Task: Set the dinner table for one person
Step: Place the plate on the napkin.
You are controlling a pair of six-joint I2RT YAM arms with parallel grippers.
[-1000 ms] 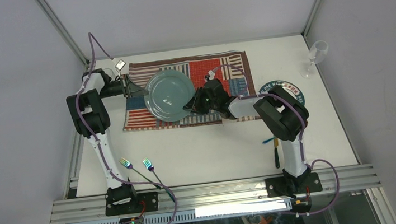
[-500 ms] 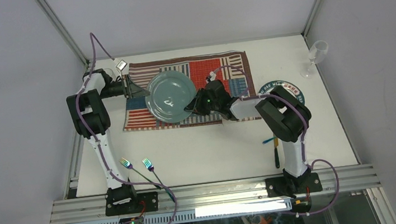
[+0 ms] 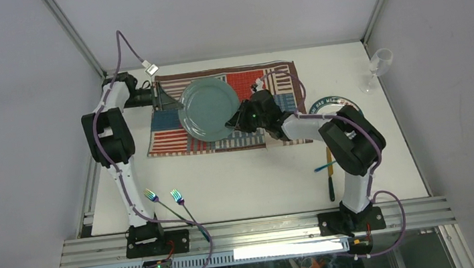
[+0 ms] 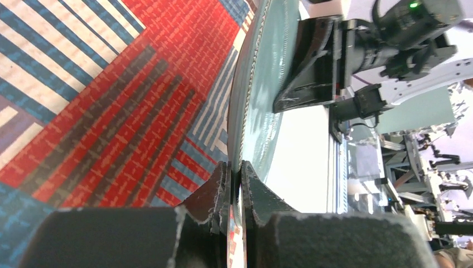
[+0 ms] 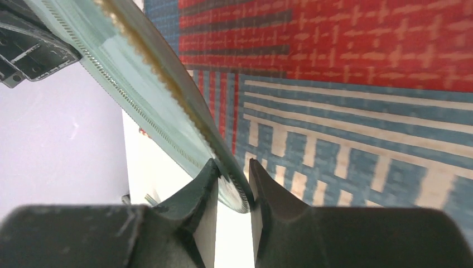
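My left gripper is holding the plate and should next go down toward the right in the top view and let go of it, because the placemat's far red patch (image 3: 244, 90) (image 4: 192, 36) is below on that side.
A round teal-grey plate (image 3: 209, 109) hangs over the striped red-blue-white placemat (image 3: 168, 142) at the back of the white dinner table (image 3: 252, 173). My left gripper (image 3: 176, 104) is shut on the plate's left rim, and my right gripper (image 3: 237, 121) is shut on its right rim. In the left wrist view the plate (image 4: 257, 100) runs edge-on away from my left gripper (image 4: 235, 180), with the patchwork mat beneath it. In the right wrist view the ridged rim of the plate (image 5: 139, 72) sits pinched in my right gripper (image 5: 233, 180).
Two forks (image 3: 161, 200) lie near the front left, by the left arm's base. A dark-handled utensil (image 3: 331, 189) lies front right. A round lettered plate (image 3: 332, 104) sits right of the mat, partly behind the right arm. A clear stemmed glass (image 3: 378, 64) stands back right.
Both grippers have carried the plate a little to the right and towards the back over the placemat. The right arm's elbow has swung to the right.
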